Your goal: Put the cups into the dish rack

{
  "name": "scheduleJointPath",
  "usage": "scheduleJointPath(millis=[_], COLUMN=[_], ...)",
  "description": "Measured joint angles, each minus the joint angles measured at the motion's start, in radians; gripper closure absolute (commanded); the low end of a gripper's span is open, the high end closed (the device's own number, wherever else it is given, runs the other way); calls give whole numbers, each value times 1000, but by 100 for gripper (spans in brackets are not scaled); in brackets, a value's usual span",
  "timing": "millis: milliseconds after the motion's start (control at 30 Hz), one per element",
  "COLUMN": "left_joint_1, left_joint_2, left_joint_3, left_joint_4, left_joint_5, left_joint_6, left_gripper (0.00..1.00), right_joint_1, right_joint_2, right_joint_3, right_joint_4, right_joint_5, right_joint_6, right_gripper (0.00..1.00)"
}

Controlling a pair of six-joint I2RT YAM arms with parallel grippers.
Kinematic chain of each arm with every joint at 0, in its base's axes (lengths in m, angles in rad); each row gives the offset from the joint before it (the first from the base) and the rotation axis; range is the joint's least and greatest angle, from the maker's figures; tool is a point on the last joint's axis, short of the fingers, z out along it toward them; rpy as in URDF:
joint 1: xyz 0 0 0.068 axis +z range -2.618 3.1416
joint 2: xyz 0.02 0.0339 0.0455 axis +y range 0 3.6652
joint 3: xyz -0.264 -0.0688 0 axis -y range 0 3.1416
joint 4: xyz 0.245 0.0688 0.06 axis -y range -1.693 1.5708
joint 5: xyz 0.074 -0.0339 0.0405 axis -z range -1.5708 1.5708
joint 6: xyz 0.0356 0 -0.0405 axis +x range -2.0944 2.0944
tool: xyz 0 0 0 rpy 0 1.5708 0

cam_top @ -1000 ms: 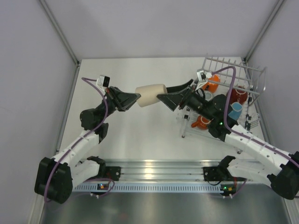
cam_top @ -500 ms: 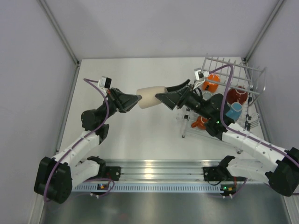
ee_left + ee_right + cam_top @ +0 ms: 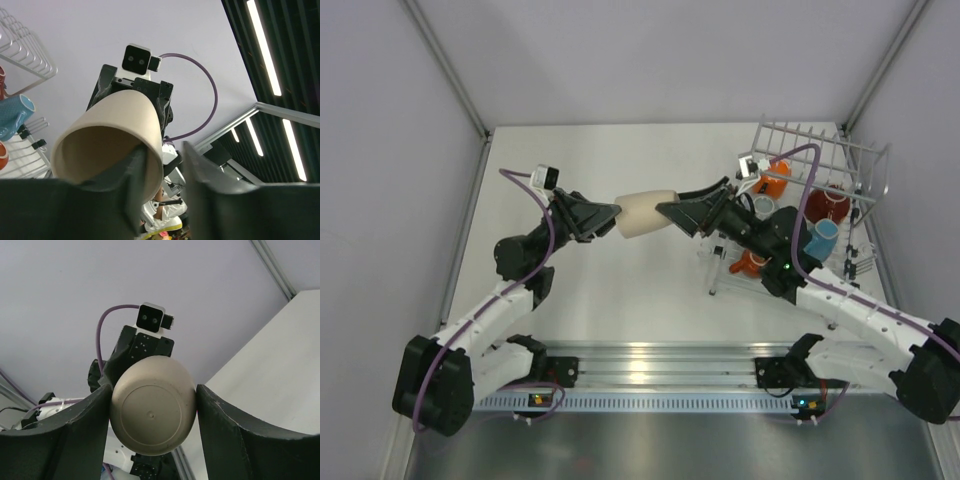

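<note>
The right gripper swings to the right in the top view over the dish rack's bare wires by the light blue cup next, tips downward, lowers and lets go, since they lie below.
The cream cup [image 3: 642, 213] hangs sideways in the air between both arms, left of the dish rack [image 3: 861, 160]. My right gripper [image 3: 667, 208] is shut on its base; in the right wrist view both fingers press the sides of the cream cup [image 3: 152, 405]. My left gripper [image 3: 616, 213] is at the cup's mouth and stands open: one finger is inside the cream cup [image 3: 115, 125], the other clear of its wall. In the rack sit a bright orange cup [image 3: 775, 178], a dark red cup [image 3: 828, 205], a light blue cup [image 3: 820, 238] and an orange-red cup [image 3: 750, 262].
The rack stands at the table's back right, against the right wall. Its wire tines [image 3: 20, 45] and the light blue cup [image 3: 15, 117] show at the left edge of the left wrist view. A metal rail [image 3: 650, 365] runs along the near edge between the arm bases.
The right gripper's fingers have closed onto the cup's base. The left gripper's jaws have parted from the cup's rim. The cup has barely moved.
</note>
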Motion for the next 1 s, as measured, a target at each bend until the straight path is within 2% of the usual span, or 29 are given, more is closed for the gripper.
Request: scheduleJointPath(millis=[33, 167, 233, 267, 433, 567, 767, 1000], left_joint_1=[0, 0, 0, 0, 0, 0, 0, 0], left_joint_2=[0, 0, 0, 0, 2, -9, -45, -53], left_joint_3=[-2, -16, -27, -32, -53, -55, -54, -49], left_joint_4=[3, 13, 14, 15, -1, -131, -335, -446], left_joint_5=[-3, -11, -18, -21, -26, -27, -33, -31], left_joint_6=[2, 9, 13, 15, 32, 101, 217, 291], left_gripper=[37, 15, 10, 2, 2, 2, 2, 2], right_joint_1=[0, 0, -2, -3, -45, -79, -93, -96], right_joint_2=[-5, -34, -56, -65, -151, -234, -361, -421], right_joint_3=[-5, -31, -37, -39, -38, -33, 61, 154], right_joint_4=[-4, -39, -74, -90, -282, -509, -948, -1315], right_joint_5=[1, 30, 53, 61, 141, 264, 566, 926], right_joint_6=[2, 6, 3, -2, -56, -122, -172, -142], right_gripper=[100, 100, 100, 100, 100, 100, 100, 100])
